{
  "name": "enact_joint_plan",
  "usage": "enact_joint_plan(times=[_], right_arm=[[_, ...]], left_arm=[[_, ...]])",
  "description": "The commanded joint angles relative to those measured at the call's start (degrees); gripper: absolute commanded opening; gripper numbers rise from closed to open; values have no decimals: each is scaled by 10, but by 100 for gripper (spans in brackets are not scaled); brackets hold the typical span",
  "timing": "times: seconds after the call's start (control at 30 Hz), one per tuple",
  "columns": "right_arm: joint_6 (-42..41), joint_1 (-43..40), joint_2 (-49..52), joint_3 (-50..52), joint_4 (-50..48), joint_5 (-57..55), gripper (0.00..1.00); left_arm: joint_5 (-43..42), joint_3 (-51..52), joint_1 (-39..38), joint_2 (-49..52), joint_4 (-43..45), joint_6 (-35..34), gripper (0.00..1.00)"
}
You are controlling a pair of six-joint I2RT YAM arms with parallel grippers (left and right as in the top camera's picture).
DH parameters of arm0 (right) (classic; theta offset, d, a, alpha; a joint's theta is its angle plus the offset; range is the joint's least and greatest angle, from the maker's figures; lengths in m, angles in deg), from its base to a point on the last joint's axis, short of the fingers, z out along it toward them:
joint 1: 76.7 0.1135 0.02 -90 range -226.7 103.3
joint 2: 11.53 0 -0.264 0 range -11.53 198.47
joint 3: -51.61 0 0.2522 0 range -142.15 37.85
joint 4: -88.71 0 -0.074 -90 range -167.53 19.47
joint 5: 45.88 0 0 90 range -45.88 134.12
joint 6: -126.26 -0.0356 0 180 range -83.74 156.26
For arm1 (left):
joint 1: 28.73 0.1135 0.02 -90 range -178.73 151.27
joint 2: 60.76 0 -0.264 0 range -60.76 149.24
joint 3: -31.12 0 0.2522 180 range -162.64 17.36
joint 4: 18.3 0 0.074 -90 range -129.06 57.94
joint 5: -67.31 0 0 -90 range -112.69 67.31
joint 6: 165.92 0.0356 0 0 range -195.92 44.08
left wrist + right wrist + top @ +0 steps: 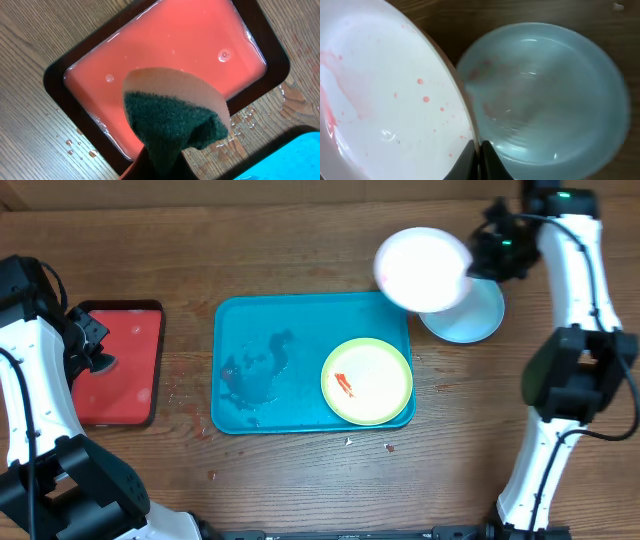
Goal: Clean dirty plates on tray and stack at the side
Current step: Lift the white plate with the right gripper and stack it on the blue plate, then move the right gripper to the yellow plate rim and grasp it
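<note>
The right gripper comes down, back and to the right in the overhead view, onto the pale blue plate next, since the white plate hangs off-center above it.
My right gripper is shut on the rim of the white plate, holding it in the air above the table's back right; faint red spots show on it in the right wrist view. The pale blue plate lies on the table just beneath and right of it, also in the right wrist view. The yellow-green rimmed plate with a red smear lies at the right end of the teal tray. My left gripper is shut on a green-and-tan sponge above the red tray.
The red tray with a dark rim holds pinkish liquid at the far left. Water droplets lie on the wood around it and a wet patch lies on the teal tray. Small crumbs lie on the table in front of the teal tray.
</note>
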Motion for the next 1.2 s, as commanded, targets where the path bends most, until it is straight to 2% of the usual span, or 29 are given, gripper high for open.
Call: enact_joint_plan(times=[0.0, 0.33, 0.37, 0.4, 0.43, 0.57, 0.77, 0.9, 0.93, 0.97, 1.0, 1.17], right_arm=[[-3, -37, -18, 35, -7, 16, 4], [-16, -94, -18, 158, -98, 16, 4], [-16, -94, -18, 161, -97, 16, 9], [-16, -94, -18, 161, -95, 17, 22], [-16, -94, -19, 161, -94, 17, 28], [-16, -88, -23, 157, -73, 41, 33], [13, -70, -62, 156, -27, 137, 32], [42, -26, -97, 156, -2, 125, 42], [42, -12, -103, 156, 0, 104, 45], [42, 2, -105, 156, 2, 77, 78], [37, 16, -106, 156, 3, 45, 100], [-52, 68, -104, 159, -6, -106, 100]], left_arm=[[-5, 2, -1, 5, 3, -4, 4], [-5, 2, -1, 6, 5, -4, 4], [-5, 2, -1, 6, 5, -4, 4], [-5, 2, -1, 6, 4, -4, 4], [-5, 2, -1, 6, 4, -4, 4], [-5, 2, -1, 6, 5, -4, 4], [-5, 2, -1, 6, 5, -4, 4], [-5, 2, -1, 6, 7, -4, 4], [-5, 2, -1, 6, 7, -4, 4], [-5, 2, -1, 6, 7, -4, 4], [-5, 2, -1, 6, 7, -4, 4], [-5, 2, -1, 6, 7, -3, 4]])
